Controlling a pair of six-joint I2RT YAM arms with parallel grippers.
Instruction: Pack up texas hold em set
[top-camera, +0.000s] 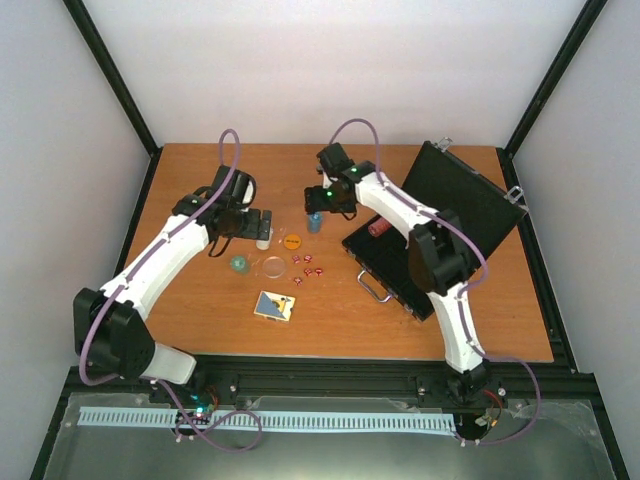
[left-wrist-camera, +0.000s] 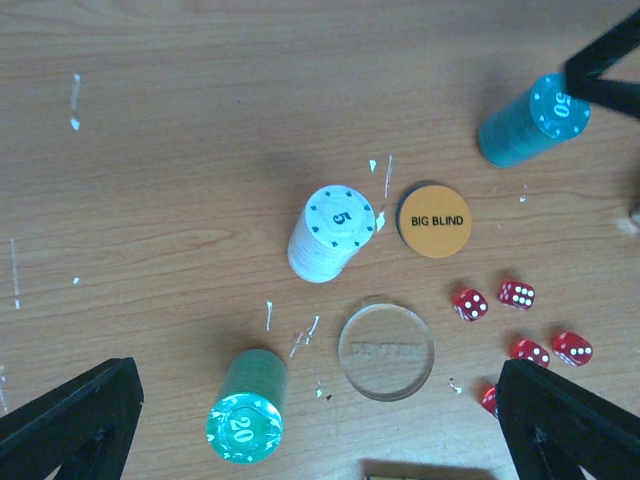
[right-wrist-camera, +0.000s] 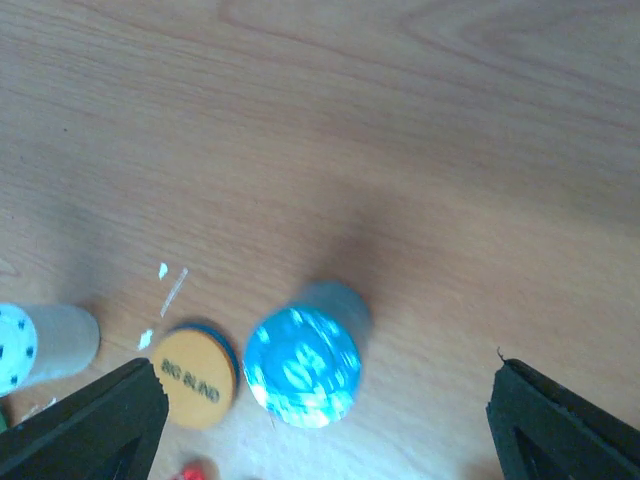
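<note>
My right gripper lowers with open fingers around the blue stack (top-camera: 314, 223) next and closes on the stack's sides, since the stack still stands outside the open case.
The black case (top-camera: 440, 230) lies open at the right with a red chip stack (top-camera: 378, 228) in it. On the table stand a blue stack (top-camera: 314, 222), a white stack (top-camera: 264, 235) and a teal stack (top-camera: 239, 264), beside an orange disc (top-camera: 291, 240), a clear disc (top-camera: 272, 266), red dice (top-camera: 305, 266) and the card deck (top-camera: 274, 306). My right gripper (right-wrist-camera: 325, 430) is open above the blue stack (right-wrist-camera: 303, 365). My left gripper (left-wrist-camera: 320, 430) is open and empty above the white stack (left-wrist-camera: 330, 232), teal stack (left-wrist-camera: 247, 410) and clear disc (left-wrist-camera: 386, 351).
The case's metal handle (top-camera: 374, 288) points toward the near table edge. The orange "BIG BLIND" disc (left-wrist-camera: 434, 221) lies between the white and blue stacks (left-wrist-camera: 535, 120). Several dice (left-wrist-camera: 520, 320) lie scattered by my left gripper's right finger (left-wrist-camera: 570, 420). White walls and black frame posts enclose the table.
</note>
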